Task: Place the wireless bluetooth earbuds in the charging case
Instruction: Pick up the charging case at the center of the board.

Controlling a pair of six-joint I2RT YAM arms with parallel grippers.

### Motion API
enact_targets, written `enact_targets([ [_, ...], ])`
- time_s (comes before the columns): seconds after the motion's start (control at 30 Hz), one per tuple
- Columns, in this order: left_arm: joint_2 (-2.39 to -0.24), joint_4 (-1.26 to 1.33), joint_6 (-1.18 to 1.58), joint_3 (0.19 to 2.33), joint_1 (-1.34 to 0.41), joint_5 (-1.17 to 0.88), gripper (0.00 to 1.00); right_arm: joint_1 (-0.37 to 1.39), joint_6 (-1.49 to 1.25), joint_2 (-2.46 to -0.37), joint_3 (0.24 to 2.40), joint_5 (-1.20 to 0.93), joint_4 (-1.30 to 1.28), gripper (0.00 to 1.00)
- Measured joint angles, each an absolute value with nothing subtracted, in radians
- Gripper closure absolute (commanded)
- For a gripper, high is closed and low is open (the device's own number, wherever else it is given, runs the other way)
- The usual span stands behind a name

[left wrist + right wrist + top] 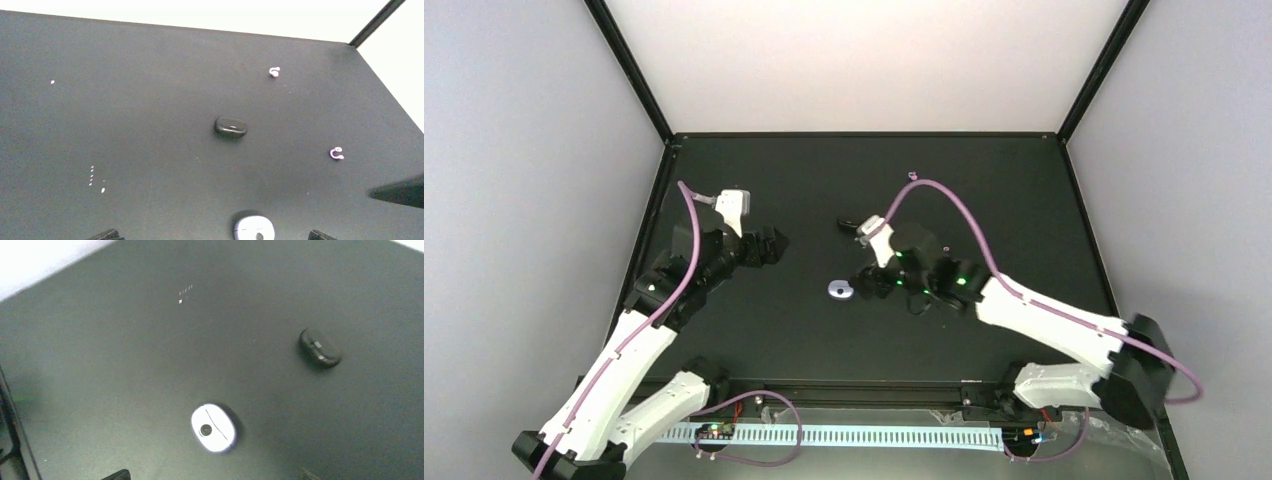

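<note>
The seam of the charging case [841,290] [213,427] lies at an angle to my right gripper's fingers. My right gripper should next turn and move down and to the left in the top view, astride the case.
The charging case [213,427] is a pale lavender oval, shut, with a seam line and a dark dot, lying flat mid-table [840,290]. My right gripper [864,283] hovers just right of it. In the right wrist view that gripper [212,474] is open, only its fingertips [117,474] showing, with the case ahead of them and untouched. My left gripper [774,245] is farther left; it [214,235] is open wide, and the case [254,229] lies ahead between its tips. Two lavender C-shaped earbuds [274,72] [337,154] lie apart on the mat; both show from above.
A dark oval pebble-shaped case [230,126] [320,348], shut, lies beyond the lavender one. A few white specks [91,177] mark the black mat. Black frame posts [634,70] and pale walls bound the table on three sides.
</note>
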State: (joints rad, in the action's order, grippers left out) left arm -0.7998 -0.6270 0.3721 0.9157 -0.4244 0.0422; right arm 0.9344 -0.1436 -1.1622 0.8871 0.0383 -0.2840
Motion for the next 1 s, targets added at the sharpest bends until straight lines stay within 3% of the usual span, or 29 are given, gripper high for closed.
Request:
enact_targets([
  [0.43, -0.684, -0.534, 0.291, 0.740, -0.424, -0.072, 0.01, 0.904, -0.131, -1.771, 1.114, -0.066, -0.171, 0.12],
  [1.0, -0.663, -0.472, 0.285, 0.724, -0.425, -0.110, 0.01, 0.870, -0.134, -1.896, 1.115, -0.212, -0.142, 0.19],
])
